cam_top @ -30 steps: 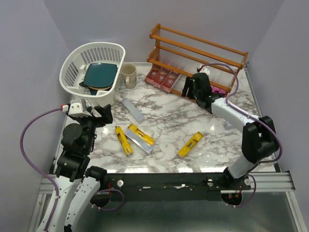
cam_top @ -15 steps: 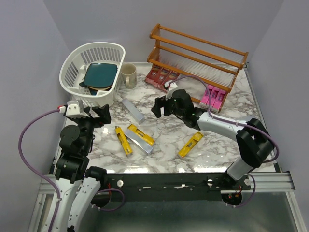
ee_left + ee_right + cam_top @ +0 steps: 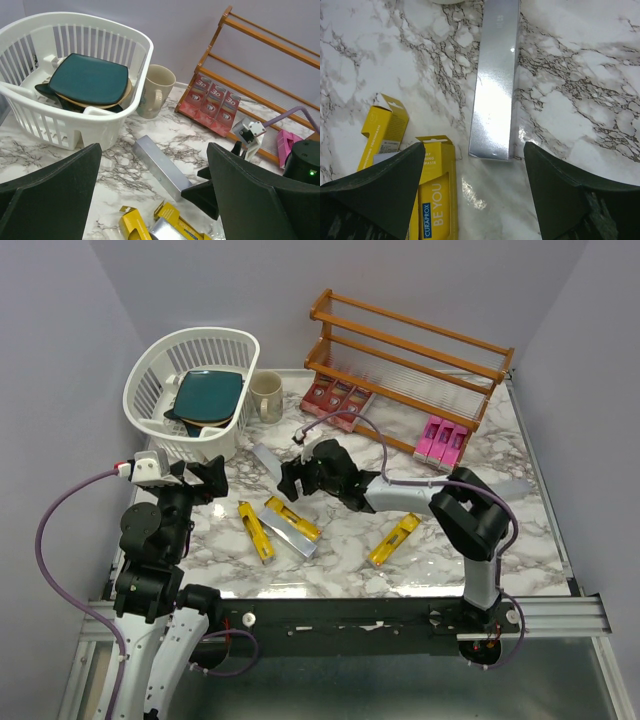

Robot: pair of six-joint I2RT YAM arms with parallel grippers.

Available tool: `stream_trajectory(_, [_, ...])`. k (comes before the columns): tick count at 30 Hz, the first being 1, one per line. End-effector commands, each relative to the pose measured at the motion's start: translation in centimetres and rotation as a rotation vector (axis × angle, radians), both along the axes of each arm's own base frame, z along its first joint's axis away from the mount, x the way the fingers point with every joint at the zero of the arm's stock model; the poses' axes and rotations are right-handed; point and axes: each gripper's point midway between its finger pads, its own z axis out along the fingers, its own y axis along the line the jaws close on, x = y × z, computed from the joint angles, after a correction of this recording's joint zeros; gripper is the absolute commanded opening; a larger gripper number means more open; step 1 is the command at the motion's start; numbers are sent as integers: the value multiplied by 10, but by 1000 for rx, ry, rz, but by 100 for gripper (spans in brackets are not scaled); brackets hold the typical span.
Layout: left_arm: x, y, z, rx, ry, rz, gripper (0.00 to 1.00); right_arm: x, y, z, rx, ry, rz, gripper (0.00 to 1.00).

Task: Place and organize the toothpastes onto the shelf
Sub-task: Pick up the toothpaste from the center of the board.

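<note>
My right gripper will descend toward the tabletop, its open fingers going either side of the silver toothpaste's near end, because that end is just below it.
The shelf stands at the back, with three red toothpastes at the left of its bottom tier and pink ones at the right. A silver toothpaste lies on the table. My right gripper is open, just above its near end. Yellow cartons and another silver one lie nearer the front. My left gripper is open and empty, left of the silver carton.
A white basket holding dark dishes sits at the back left, with a beige mug beside it. A purple cable trails along the right arm, which stretches across the middle of the marble table.
My right arm has swung from the shelf's right end leftward across the table to the silver carton, leaving the pink cartons on the bottom tier. The left arm has barely moved.
</note>
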Motion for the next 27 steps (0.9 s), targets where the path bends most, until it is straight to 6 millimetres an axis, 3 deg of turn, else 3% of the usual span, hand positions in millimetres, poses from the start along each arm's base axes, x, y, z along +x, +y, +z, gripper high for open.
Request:
stream_trajectory(1, [2, -3, -3, -3, 0, -20, 97, 15, 9, -9, -14, -50, -54, 88])
stream_trajectory(14, [4, -3, -6, -3, 12, -18, 97, 19, 16, -56, -110, -58, -63, 71])
stream_trajectory(19, [4, -4, -6, -3, 12, -23, 97, 20, 16, -58, -115, -73, -70, 60])
stream_trajectory(21, [4, -4, -6, -4, 14, -21, 97, 18, 14, -57, -108, -72, -72, 50])
stream_trajectory(22, [4, -4, -7, -3, 15, -21, 97, 17, 14, -54, -95, -77, -73, 42])
stream_trajectory(27, [4, -5, -6, -6, 13, -26, 97, 8, 9, -34, -36, -78, -66, 30])
